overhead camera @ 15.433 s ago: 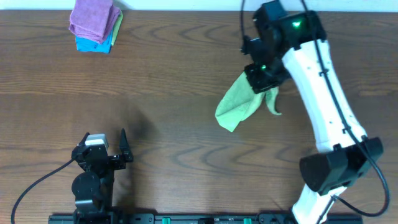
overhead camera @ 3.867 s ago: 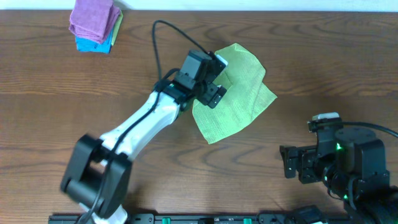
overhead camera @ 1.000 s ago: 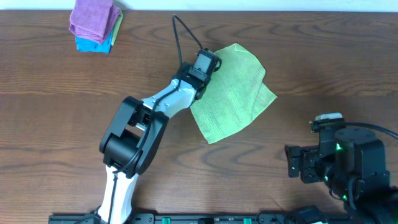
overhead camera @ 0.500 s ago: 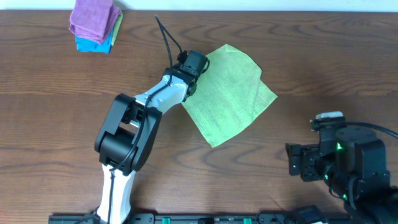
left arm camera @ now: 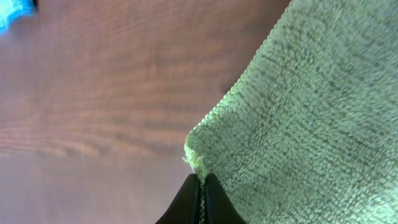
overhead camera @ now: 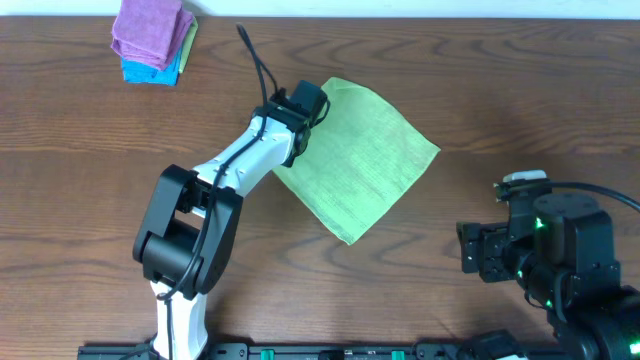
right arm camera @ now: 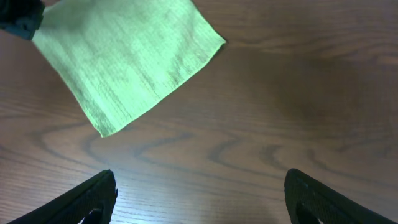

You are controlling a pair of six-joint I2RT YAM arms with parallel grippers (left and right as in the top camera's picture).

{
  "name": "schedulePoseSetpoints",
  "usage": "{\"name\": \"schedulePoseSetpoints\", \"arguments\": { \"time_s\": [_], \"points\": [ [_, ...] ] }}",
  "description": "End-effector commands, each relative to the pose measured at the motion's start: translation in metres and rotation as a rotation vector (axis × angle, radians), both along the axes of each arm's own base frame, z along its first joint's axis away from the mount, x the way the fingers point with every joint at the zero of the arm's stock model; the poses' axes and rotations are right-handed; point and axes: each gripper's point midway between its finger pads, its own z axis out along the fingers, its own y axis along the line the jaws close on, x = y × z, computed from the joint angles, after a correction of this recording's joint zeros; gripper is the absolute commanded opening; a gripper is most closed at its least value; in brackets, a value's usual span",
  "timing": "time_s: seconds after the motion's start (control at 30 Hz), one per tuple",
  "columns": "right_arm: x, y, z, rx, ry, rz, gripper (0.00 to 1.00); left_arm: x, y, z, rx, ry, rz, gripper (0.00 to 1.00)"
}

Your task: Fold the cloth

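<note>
My left gripper will move back toward my base next, swinging the diamond-wise cloth straighter, and let go of the cloth's corner, because the tabletop back of the gripper is bare.
The cloth (overhead camera: 362,160) is a lime-green towel square lying spread flat, diamond-wise, on the wooden table. My left gripper (overhead camera: 301,106) is at its left corner, shut on that corner. In the left wrist view the black fingertips (left arm camera: 201,178) pinch the frayed green corner, and the cloth (left arm camera: 305,106) stretches away to the right. My right gripper (overhead camera: 468,262) rests low at the right side of the table, apart from the cloth. Its jaws (right arm camera: 200,179) stand wide open over bare wood, with the cloth (right arm camera: 127,62) well ahead of them.
A folded purple cloth (overhead camera: 150,28) lies on a folded blue cloth (overhead camera: 150,70) at the table's far left corner. A blue corner (left arm camera: 13,12) shows at the top left of the left wrist view. The left arm (overhead camera: 215,185) reaches diagonally across the table's middle.
My left gripper has drawn the cloth's corner to the left and slightly nearer, and the cloth has slid left and lies flatter. The right gripper has stayed in place.
</note>
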Motion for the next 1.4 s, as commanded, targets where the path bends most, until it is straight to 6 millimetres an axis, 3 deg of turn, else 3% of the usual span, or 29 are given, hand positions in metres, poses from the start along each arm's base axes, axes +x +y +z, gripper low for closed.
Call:
{"name": "schedulePoseSetpoints", "arguments": {
  "time_s": [0.0,0.23,0.57,0.77,0.97,1.1,1.23,1.37],
  "points": [
    [0.002,-0.002,0.002,-0.011,-0.011,-0.003,0.86,-0.004,0.014,0.006,-0.009,-0.016,0.115,0.06],
    [0.003,-0.002,0.003,-0.009,-0.019,-0.003,0.86,-0.026,0.018,0.000,-0.018,0.072,0.154,0.05],
    [0.009,-0.001,0.008,-0.004,-0.049,-0.006,0.85,-0.082,0.012,-0.007,-0.074,0.260,0.311,0.06],
    [0.018,-0.003,0.016,-0.014,-0.102,-0.019,0.85,-0.110,-0.015,-0.007,-0.081,0.337,0.279,0.06],
    [0.020,-0.006,0.018,-0.036,-0.114,-0.024,0.85,-0.113,-0.027,-0.005,-0.071,0.321,0.240,0.06],
    [0.020,-0.006,0.018,-0.040,-0.113,-0.021,0.85,-0.117,-0.016,0.001,-0.056,0.342,0.266,0.06],
    [0.020,-0.007,0.018,-0.046,-0.115,-0.023,0.85,-0.115,0.001,0.022,0.009,0.287,0.267,0.06],
    [0.022,-0.010,0.019,-0.059,-0.125,-0.037,0.85,-0.113,0.003,0.037,-0.012,0.244,0.269,0.06]
  ]
}}
